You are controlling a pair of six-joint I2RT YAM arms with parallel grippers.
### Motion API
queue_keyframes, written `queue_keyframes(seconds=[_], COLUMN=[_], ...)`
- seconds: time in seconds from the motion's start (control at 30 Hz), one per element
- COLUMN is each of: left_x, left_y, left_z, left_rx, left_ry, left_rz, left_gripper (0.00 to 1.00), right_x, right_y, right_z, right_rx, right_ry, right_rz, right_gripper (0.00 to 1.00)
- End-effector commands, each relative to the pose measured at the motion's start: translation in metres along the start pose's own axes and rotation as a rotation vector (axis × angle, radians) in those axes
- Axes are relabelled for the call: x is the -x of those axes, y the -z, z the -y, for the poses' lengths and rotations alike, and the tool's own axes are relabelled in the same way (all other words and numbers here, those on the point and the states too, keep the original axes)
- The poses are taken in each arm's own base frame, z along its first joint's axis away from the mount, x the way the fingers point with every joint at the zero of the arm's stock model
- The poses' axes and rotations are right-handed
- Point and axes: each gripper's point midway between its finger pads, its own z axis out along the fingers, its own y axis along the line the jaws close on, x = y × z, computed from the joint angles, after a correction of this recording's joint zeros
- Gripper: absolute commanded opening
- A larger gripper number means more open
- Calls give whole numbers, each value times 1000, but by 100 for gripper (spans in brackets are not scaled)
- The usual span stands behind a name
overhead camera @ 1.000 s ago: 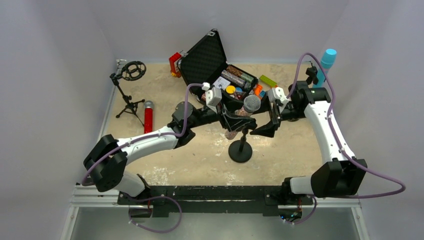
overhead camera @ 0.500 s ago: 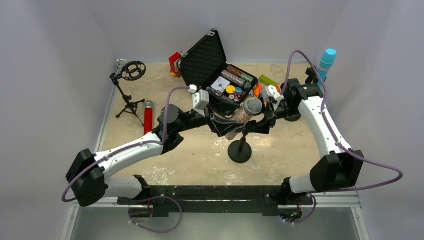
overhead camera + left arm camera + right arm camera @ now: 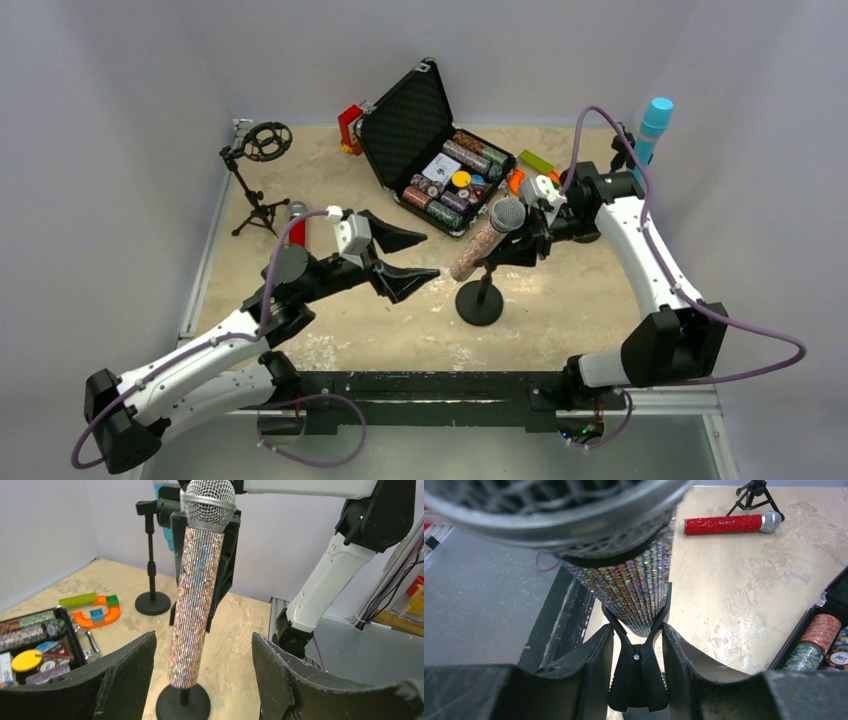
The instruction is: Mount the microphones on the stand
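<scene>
My right gripper carries the clip (image 3: 638,680) and its stand beside the light blue microphone's stand next, since the silver microphone (image 3: 478,245) already sits in the clip.
The glittery silver microphone (image 3: 478,245) (image 3: 197,590) (image 3: 634,590) sits tilted in the clip (image 3: 638,680) of the black round-base stand (image 3: 480,300) (image 3: 182,707). My right gripper (image 3: 522,245) (image 3: 638,627) is shut on that clip from the right, just behind the microphone. To the left, my left gripper (image 3: 428,255) (image 3: 202,640) is open and empty, well clear of the microphone. The red microphone (image 3: 297,232) (image 3: 724,524) lies on the table at the left. Far right, the light blue microphone (image 3: 655,125) stands in another stand.
An open black case (image 3: 420,120) with poker chips stands at the back centre. Toy bricks lie beside it: red (image 3: 350,125), green (image 3: 535,160), orange (image 3: 515,180). A tripod stand with a ring mount (image 3: 262,145) is at the back left. Walls close in the table.
My left gripper let go of the silver microphone and drew back to the left and toward the near edge. The right gripper closed in on the stand's clip.
</scene>
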Motion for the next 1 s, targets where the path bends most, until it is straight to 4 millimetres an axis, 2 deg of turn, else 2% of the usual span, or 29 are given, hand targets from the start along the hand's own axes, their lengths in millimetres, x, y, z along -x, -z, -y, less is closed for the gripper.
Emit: queue_keyframes(seconds=[0.0,0.13,0.27,0.37,0.7,0.97], left_x=[-16,-15,-16,-17,-27,-26], left_y=[33,56,70,78,85,90], left_z=[-14,-15,-16,-17,-22,-29], left_rx=[131,187,224,243,272,308], left_ry=[-23,-42,-56,-63,-84,-123], left_rz=[-67,-67,-77,-86,-113,-110], left_gripper=[74,74,74,74,74,74], right_x=[10,15,26,30,37,27], right_y=[1,5,13,29,117,188], right_z=[-9,-8,-3,7,50,66], right_rx=[-15,-50,-113,-208,-612,-879], right_ry=[69,96,98,93,72,34], right_rz=[-19,-52,-72,-82,-79,-82], right_gripper=[31,21,19,19,18,18])
